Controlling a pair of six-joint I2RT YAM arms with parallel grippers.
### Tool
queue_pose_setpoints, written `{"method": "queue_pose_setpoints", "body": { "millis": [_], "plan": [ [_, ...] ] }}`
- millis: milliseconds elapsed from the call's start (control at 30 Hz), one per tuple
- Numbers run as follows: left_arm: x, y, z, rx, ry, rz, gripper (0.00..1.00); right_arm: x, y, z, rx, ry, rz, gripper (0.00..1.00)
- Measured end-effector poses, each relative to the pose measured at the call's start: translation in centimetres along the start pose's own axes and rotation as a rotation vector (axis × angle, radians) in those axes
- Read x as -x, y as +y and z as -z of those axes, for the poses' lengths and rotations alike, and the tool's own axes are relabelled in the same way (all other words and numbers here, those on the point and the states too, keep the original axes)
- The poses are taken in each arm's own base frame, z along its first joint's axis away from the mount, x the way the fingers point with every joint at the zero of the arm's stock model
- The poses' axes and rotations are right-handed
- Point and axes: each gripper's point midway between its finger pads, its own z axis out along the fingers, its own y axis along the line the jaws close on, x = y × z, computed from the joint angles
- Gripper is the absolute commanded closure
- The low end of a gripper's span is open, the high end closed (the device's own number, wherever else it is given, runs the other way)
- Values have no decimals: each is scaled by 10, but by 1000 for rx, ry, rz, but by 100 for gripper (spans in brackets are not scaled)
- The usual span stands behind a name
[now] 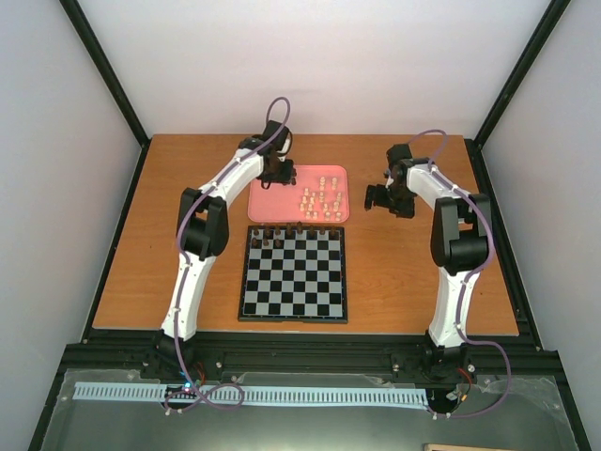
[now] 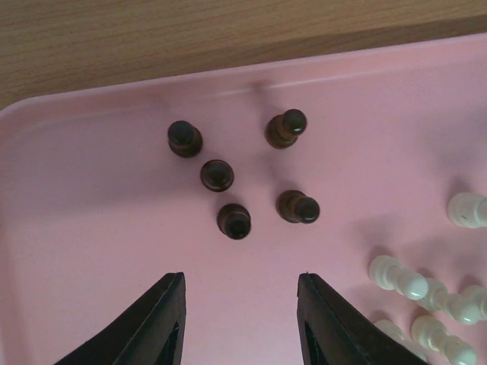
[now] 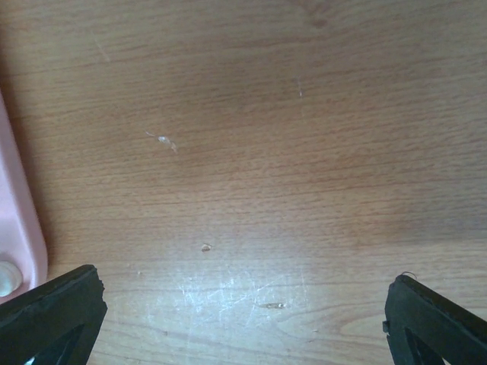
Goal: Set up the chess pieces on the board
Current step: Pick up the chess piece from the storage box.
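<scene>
The dark row's near-end piece stands closest to my open fingers, so my left gripper should go down into the pink tray (image 1: 268, 202) and close around it next.
The board (image 1: 294, 277) lies in the middle of the table, with several dark chess pieces (image 1: 291, 231) standing along its far edge. More dark pieces (image 2: 233, 220) stand upright in the pink tray's (image 2: 91, 190) left part, and cream pieces (image 2: 399, 275) cluster to their right. My left gripper (image 2: 242, 277) hangs over the tray (image 1: 268, 202), just short of the dark pieces, open with nothing between its fingers. My right gripper (image 3: 245, 275) is open wide over bare wood to the right of the tray.
The tray sits just beyond the board's far edge, and its rim (image 3: 19, 220) shows at the left of the right wrist view with one cream piece (image 3: 7, 277) inside. Black frame rails border the table (image 1: 413, 272).
</scene>
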Motion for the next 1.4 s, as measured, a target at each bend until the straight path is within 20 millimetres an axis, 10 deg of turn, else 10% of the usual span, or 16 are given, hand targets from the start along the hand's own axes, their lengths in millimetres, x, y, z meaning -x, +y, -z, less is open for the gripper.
{"method": "queue_pose_setpoints", "body": {
  "millis": [633,1033,1400],
  "plan": [
    [1,11,-35,27,10,92,63,-4,-4,-3,-24,37,-1,0],
    [4,15,-45,23,1,128,94,-4,-6,-6,-41,51,0,0],
    [3,15,-30,19,9,133,98,-3,-6,-5,-40,50,0,0]
  ]
}}
